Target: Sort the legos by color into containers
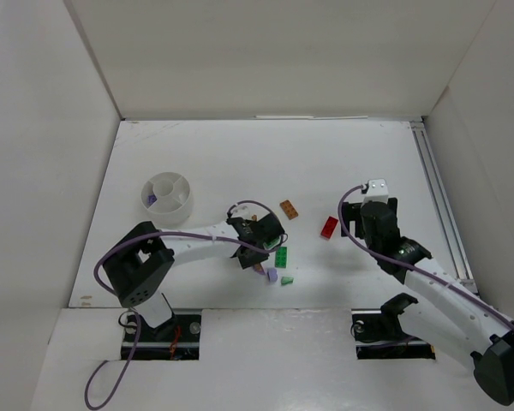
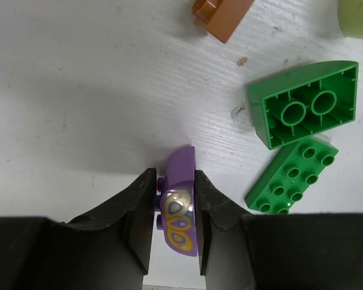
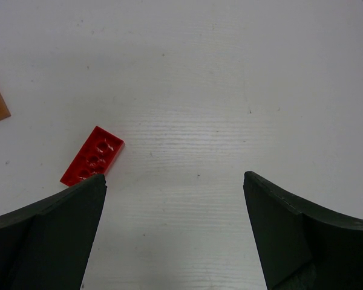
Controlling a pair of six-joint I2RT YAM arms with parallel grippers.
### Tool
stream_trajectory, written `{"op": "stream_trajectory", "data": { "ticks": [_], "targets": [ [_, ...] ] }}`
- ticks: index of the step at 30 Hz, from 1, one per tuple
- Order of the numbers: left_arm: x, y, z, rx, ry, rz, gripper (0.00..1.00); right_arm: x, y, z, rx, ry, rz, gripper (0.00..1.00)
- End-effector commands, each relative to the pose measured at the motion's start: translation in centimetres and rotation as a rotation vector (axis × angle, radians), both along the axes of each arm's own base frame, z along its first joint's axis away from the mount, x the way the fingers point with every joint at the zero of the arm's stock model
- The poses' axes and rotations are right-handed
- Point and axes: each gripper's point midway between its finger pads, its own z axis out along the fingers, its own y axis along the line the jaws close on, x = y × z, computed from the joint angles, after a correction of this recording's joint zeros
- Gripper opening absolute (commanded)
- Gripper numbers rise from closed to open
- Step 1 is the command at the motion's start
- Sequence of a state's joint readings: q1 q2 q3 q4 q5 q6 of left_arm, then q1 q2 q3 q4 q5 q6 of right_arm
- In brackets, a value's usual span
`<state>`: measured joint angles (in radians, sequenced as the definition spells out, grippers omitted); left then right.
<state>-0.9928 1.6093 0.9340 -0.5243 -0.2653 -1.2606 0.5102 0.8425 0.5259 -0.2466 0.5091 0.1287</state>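
The container section holding purple (image 1: 152, 198) is to the left in the top view. I need to lift my left gripper outward over it next and let go of the matching purple lego.
My left gripper (image 2: 175, 181) is shut on a purple lego (image 2: 179, 199) with a yellow eye pattern, pinched on edge just above the table. Beside it lie an upturned green curved lego (image 2: 305, 103), a flat green lego (image 2: 293, 176), an orange-brown lego (image 2: 221, 15) and a pale green one (image 2: 357, 17). From above, the left gripper (image 1: 259, 247) sits in this cluster, right of the round white container (image 1: 167, 199). My right gripper (image 3: 175, 181) is open over bare table with nothing between its fingers. A red lego (image 3: 92, 155) lies by its left finger.
The container is divided inside and holds a small purple piece (image 1: 152, 199). An orange-brown lego (image 1: 289, 209) and the red lego (image 1: 328, 227) lie between the arms. White walls enclose the table, and a metal rail (image 1: 441, 205) runs along the right side.
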Motion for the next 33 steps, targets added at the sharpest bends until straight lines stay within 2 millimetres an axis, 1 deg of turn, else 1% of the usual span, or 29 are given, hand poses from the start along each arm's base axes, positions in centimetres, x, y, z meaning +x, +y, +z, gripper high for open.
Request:
{"op": "stream_trajectory", "data": {
  "ticks": [1,2,3,4,5,6,7,8,9,10,11,12,13,14,15,16,17,18,19,21,22,23,24,25,26,27,28,30,33],
  "targets": [
    [1.1,0.6,2.0,0.027,-0.066,0.026,0.04,0.4,-0.2,0.7,0.02,-0.033,-0.024,1.0],
    [1.1,1.2,2.2,0.057,-0.072,0.031,0.01,0.4,-0.2,0.7,0.02,-0.033,-0.024,1.0],
    [1.6,1.4,3.6,0.046,-0.106,0.052,0.01,0.4,-0.2,0.8,0.012,-0.033,-0.02,1.0],
    [2.2,2.5,4.0,0.07,-0.125,0.078,0.01,0.4,-0.2,0.8,0.012,-0.033,-0.02,1.0],
    [3.3,3.5,5.0,0.09,-0.172,0.111,0.01,0.4,-0.2,0.8,0.012,-0.033,-0.02,1.0],
    [3.7,4.8,5.5,0.117,-0.184,0.138,0.01,0.4,-0.2,0.8,0.012,-0.033,-0.02,1.0],
    [4.5,5.9,6.8,0.113,-0.219,0.161,0.01,0.5,0.0,0.9,0.012,-0.038,-0.008,1.0],
    [6.1,8.4,7.7,0.148,-0.257,0.225,0.01,0.5,0.1,0.9,0.007,-0.035,0.004,1.0],
    [6.8,10.0,8.6,0.163,-0.28,0.257,0.01,0.7,0.2,1.1,0.012,-0.045,0.004,1.0],
    [7.6,11.4,10.4,0.145,-0.333,0.297,0.01,0.7,0.1,1.1,0.011,-0.057,0.008,1.0],
    [8.8,13.7,11.5,0.15,-0.37,0.372,0.01,0.8,0.2,1.5,0.02,-0.073,0.008,1.0],
    [9.6,15.3,12.8,0.179,-0.423,0.38,0.01,0.7,0.3,1.1,0.013,-0.068,0.021,1.0],
    [10.9,15.9,14.2,0.14,-0.483,0.407,0.03,0.8,0.3,1.5,0.021,-0.084,0.021,1.0],
    [11.5,17.1,16.3,0.107,-0.55,0.436,0.03,0.8,0.4,1.3,0.014,-0.081,0.034,1.0],
    [12.5,19.3,17.2,0.095,-0.575,0.48,0.04,0.9,0.4,1.7,0.013,-0.098,0.039,1.0],
    [13.7,20.2,18.7,0.063,-0.641,0.491,0.04,0.9,0.4,1.7,0.013,-0.098,0.039,1.0],
    [13.8,21.7,19.7,0.078,-0.677,0.483,0.06,1.0,0.3,2.0,0.012,-0.111,0.027,1.0],
    [14.4,24.7,20.6,0.095,-0.704,0.548,0.06,0.8,0.0,1.8,0.007,-0.115,0.016,1.0],
    [14.7,25.6,20.4,0.088,-0.703,0.551,0.06,0.8,-0.4,1.9,-0.002,-0.119,-0.003,1.0],
    [15.3,27.8,21.2,0.12,-0.734,0.558,0.08,1.0,-0.6,2.1,-0.003,-0.13,-0.016,1.0],
    [15.5,30.0,21.1,0.148,-0.729,0.603,0.09,1.0,-0.8,2.2,-0.007,-0.132,-0.024,1.0],
    [15.9,30.8,21.6,0.154,-0.739,0.611,0.09,1.0,-0.8,2.2,-0.007,-0.132,-0.024,1.0],
    [16.4,31.6,20.9,0.177,-0.71,0.623,0.09,1.0,-0.8,2.2,-0.016,-0.131,-0.02,1.0],
    [16.5,32.9,20.8,0.2,-0.701,0.661,0.09,1.1,-0.9,2.5,-0.021,-0.134,-0.031,1.0],
    [17.1,33.9,20.6,0.24,-0.682,0.678,0.09,1.2,-0.9,2.3,-0.025,-0.127,-0.03,1.0],
    [16.9,34.5,21.1,0.254,-0.685,0.698,0.09,1.3,-1.0,2.8,-0.025,-0.138,-0.042,1.0],
    [17.5,35.0,20.3,0.272,-0.656,0.708,0.09,1.4,-1.0,2.4,-0.032,-0.126,-0.041,1.0],
    [17.8,36.3,19.7,0.313,-0.629,0.726,0.09,1.6,-1.0,2.7,-0.035,-0.133,-0.052,1.0],
    [18.8,36.7,17.9,0.346,-0.577,0.722,0.07,1.9,-1.0,2.3,-0.05,-0.115,-0.059,1.0]
  ]
}}
